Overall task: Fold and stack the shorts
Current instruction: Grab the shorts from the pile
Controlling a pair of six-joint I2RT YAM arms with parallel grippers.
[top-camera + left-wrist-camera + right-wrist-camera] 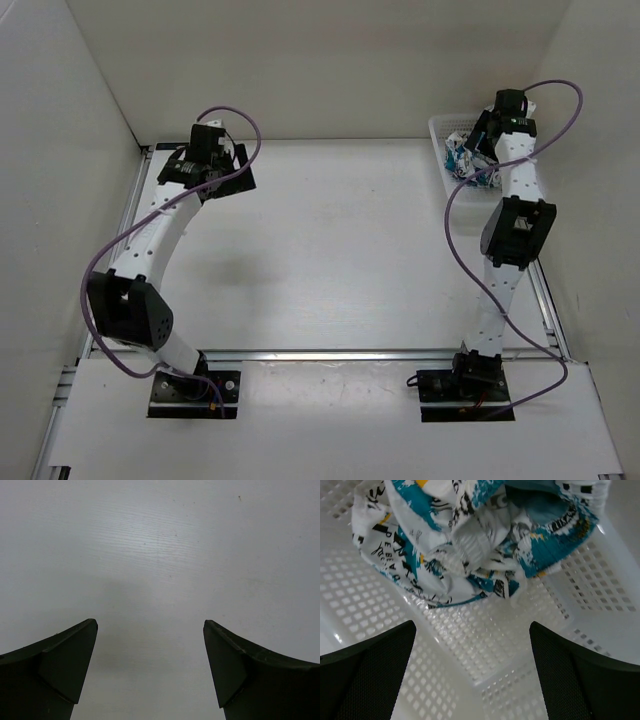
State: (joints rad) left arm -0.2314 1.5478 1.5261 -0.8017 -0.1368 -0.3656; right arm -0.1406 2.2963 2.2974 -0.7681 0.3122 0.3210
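Note:
I need to move my right gripper down into the basket (485, 650) next and close it on the shorts' white middle fold (472, 547). The fold is below my open fingers, toward the top of the wrist view.
The shorts (470, 540), white with a teal, yellow and black print, lie crumpled in a white mesh basket (485, 650) at the table's far right corner (436, 128). From above, part of the shorts (462, 160) shows beside the right arm. My right gripper (470, 630) hangs open inside the basket, a little short of the cloth, with only mesh between its fingers. At the far left of the table my left gripper (208, 170) is open (150, 627) over bare white tabletop, holding nothing.
White walls close in the table at the back and both sides. The basket's rim (440, 150) stands against the right wall. Purple cables (455, 240) loop off both arms. A metal rail (330, 353) runs across the near edge.

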